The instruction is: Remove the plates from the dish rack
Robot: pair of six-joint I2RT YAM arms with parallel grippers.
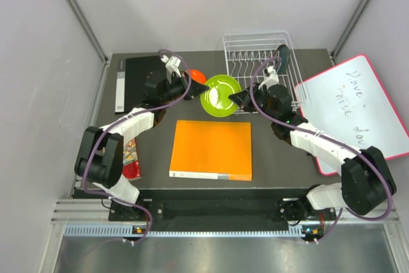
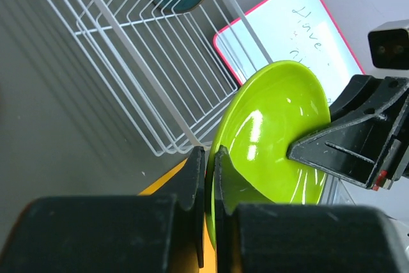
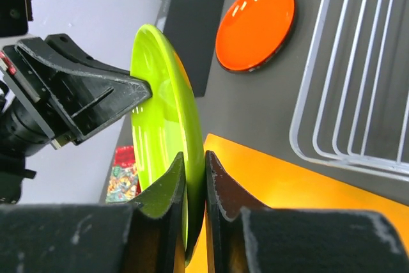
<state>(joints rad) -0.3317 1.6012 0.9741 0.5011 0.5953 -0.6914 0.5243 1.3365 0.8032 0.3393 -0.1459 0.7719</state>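
The orange plate (image 1: 198,77) is flat on the table, farther out than the left gripper, so the left gripper will next go outward and down to the left in the top view and let go of the lime plate on top of it.
A lime green plate (image 1: 220,95) hangs tilted between both arms, beside the white wire dish rack (image 1: 259,62). My left gripper (image 2: 209,153) is shut on its left rim. My right gripper (image 3: 194,155) is shut on the opposite rim. In the top view the left gripper (image 1: 199,87) and the right gripper (image 1: 234,98) face each other across the plate. An orange plate (image 3: 255,25) lies flat on the table behind the left gripper. A dark grey-blue plate (image 1: 282,55) stands upright in the rack's right end.
A big flat orange square (image 1: 212,149) lies below the held plate. A pink-edged whiteboard (image 1: 358,110) leans at the right. A black slab (image 1: 140,71) sits at the back left, and a colourful packet (image 1: 130,158) lies beside the left arm.
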